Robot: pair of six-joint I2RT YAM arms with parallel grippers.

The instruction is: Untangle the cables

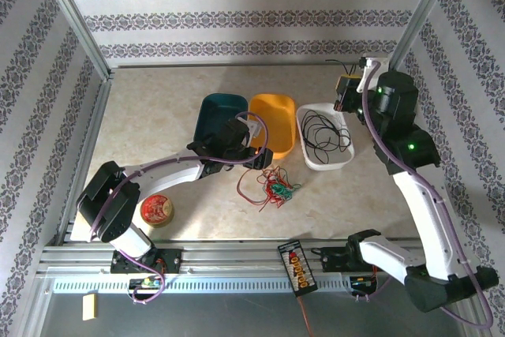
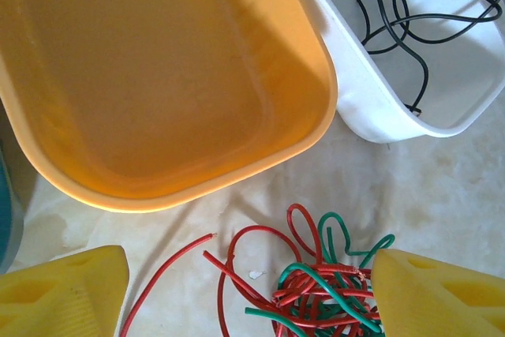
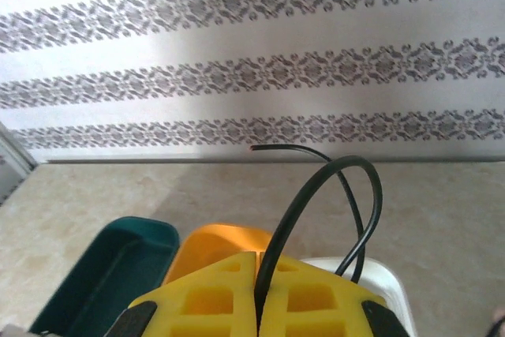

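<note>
The white tray [image 1: 327, 165] [image 3: 382, 279] is below and already has black cables in it. My raised right gripper should next tip its fingers down and lower them there to let go of the matching cable.
A tangle of red and green cables [image 1: 272, 187] lies on the table in front of the orange bin [image 1: 276, 120]. My left gripper [image 1: 254, 157] hovers just behind the tangle. In the left wrist view it [image 2: 248, 297] is open, its yellow fingers [image 2: 71, 290] either side of the red and green cables [image 2: 319, 297] and nothing gripped. My right gripper [image 1: 351, 84] is raised at the back right, behind the white tray [image 1: 327, 165]. It [image 3: 257, 255] is shut on a black cable [image 3: 301, 196] that loops up above the fingertips. More black cables [image 1: 323, 133] lie in the white tray.
A teal bin [image 1: 217, 116] stands left of the orange bin, both with nothing showing inside. A round red tin [image 1: 156, 209] sits near the left arm's base. A black connector board [image 1: 297, 266] lies on the front rail. Metal frame posts and patterned walls enclose the table.
</note>
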